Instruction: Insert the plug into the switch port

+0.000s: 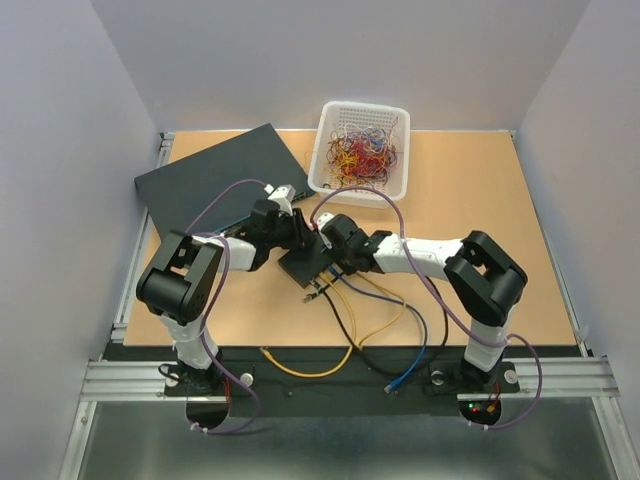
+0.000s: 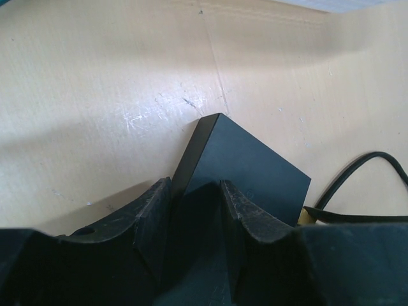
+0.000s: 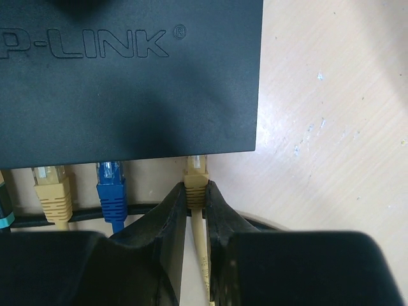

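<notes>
My right gripper pushes to the left in the top view to the switch's end port next and releases the plug, since the plug's clear tip still shows.
The switch is a small flat black box lettered P-LINK, lying on the table between the arms. My right gripper is shut on a beige plug. The plug's clear tip reaches into the rightmost port under the switch's near edge; the socket itself is hidden by that edge. Another beige plug and a blue plug sit in ports to its left. My left gripper is closed against the switch from the opposite end, one finger on its side face and one on its top.
A large dark blue-grey flat box lies at the back left. A white basket of coloured wires stands at the back. Yellow, blue and black cables trail from the switch toward the near edge.
</notes>
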